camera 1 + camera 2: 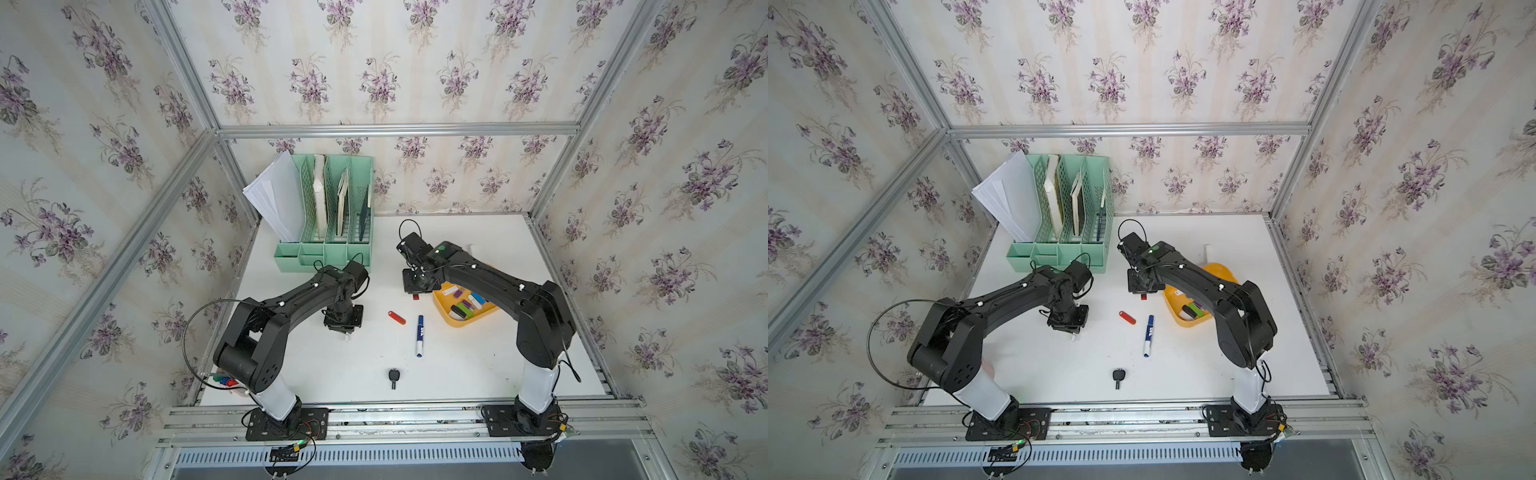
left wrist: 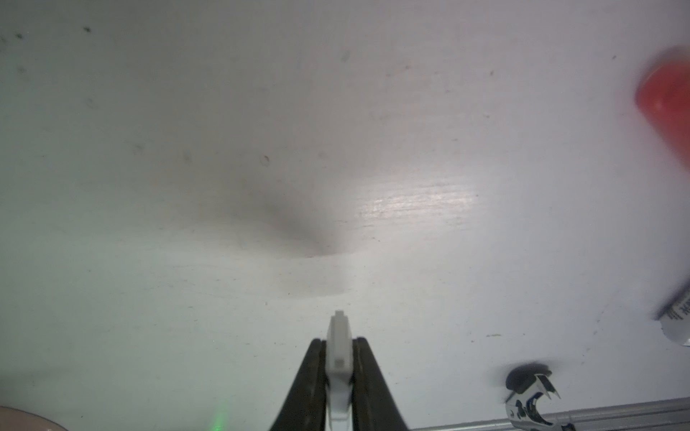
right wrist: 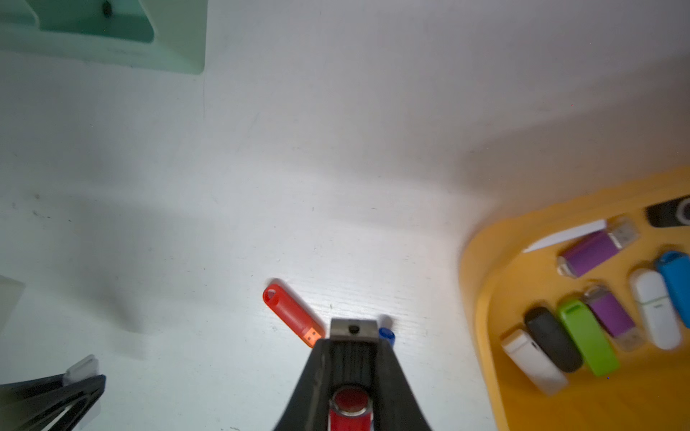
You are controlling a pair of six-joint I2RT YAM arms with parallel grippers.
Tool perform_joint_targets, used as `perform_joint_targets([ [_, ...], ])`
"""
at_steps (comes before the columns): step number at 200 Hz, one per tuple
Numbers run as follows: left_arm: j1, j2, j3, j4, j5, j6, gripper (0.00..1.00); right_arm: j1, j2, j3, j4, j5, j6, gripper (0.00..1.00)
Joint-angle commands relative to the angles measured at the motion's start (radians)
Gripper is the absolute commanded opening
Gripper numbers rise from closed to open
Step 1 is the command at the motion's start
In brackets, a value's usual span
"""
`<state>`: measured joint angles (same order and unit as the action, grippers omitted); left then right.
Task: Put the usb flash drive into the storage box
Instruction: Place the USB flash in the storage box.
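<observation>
The storage box's bare end (image 1: 444, 301) (image 3: 519, 301) is beside and below my gripper. My right gripper next needs to move across the box's rim, go down and release the flash drive onto that end.
My right gripper (image 3: 353, 337) is shut on a red and black usb flash drive (image 3: 351, 406) with a metal swivel clip. It hangs over the white table just left of the storage box (image 1: 446, 320), a shallow yellow tray (image 3: 481, 298) holding several flash drives. The drive's red end (image 1: 416, 296) pokes out below that gripper in both top views. A second red flash drive (image 1: 397, 317) lies on the table nearby (image 3: 291, 311). My left gripper (image 2: 339, 337) is shut on a small white plastic piece (image 2: 339, 354) over bare table, left of centre (image 1: 345, 332).
A blue and white marker (image 1: 419, 336) lies beside the loose red drive. A black staple remover (image 1: 393, 377) sits near the front edge. The mint-green file organizer (image 1: 328, 208) stands at the back left. Aluminium frame rails border the table.
</observation>
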<state>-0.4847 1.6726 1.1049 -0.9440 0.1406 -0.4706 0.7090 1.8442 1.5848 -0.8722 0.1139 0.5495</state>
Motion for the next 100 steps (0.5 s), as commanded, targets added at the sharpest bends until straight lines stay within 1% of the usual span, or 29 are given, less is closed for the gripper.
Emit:
perform_joint_targets([
  [1, 0.000, 0.021, 0.032, -0.025, 0.016, 0.009, 0.18, -0.059, -0.069, -0.017, -0.074, 0.059, -0.020, 0.11],
  [26, -0.001, 0.054, 0.087, -0.051, 0.014, 0.012, 0.18, -0.155, -0.151, -0.105, -0.053, 0.054, -0.052, 0.11],
  [30, 0.000, 0.059, 0.097, -0.055, 0.014, 0.012, 0.17, -0.157, -0.160, -0.122, -0.045, 0.049, -0.057, 0.11],
  [33, -0.001, 0.064, 0.102, -0.059, 0.014, 0.012, 0.17, -0.195, -0.163, -0.135, -0.041, 0.044, -0.062, 0.11],
  [43, 0.000, 0.078, 0.125, -0.068, 0.016, 0.012, 0.17, -0.225, -0.175, -0.169, -0.024, 0.029, -0.071, 0.10],
  [69, -0.006, 0.108, 0.174, -0.094, 0.016, 0.008, 0.17, -0.257, -0.171, -0.253, 0.033, -0.009, -0.087, 0.10],
  [100, -0.009, 0.134, 0.206, -0.110, 0.014, 0.007, 0.17, -0.260, -0.109, -0.289, 0.093, -0.053, -0.098, 0.09],
])
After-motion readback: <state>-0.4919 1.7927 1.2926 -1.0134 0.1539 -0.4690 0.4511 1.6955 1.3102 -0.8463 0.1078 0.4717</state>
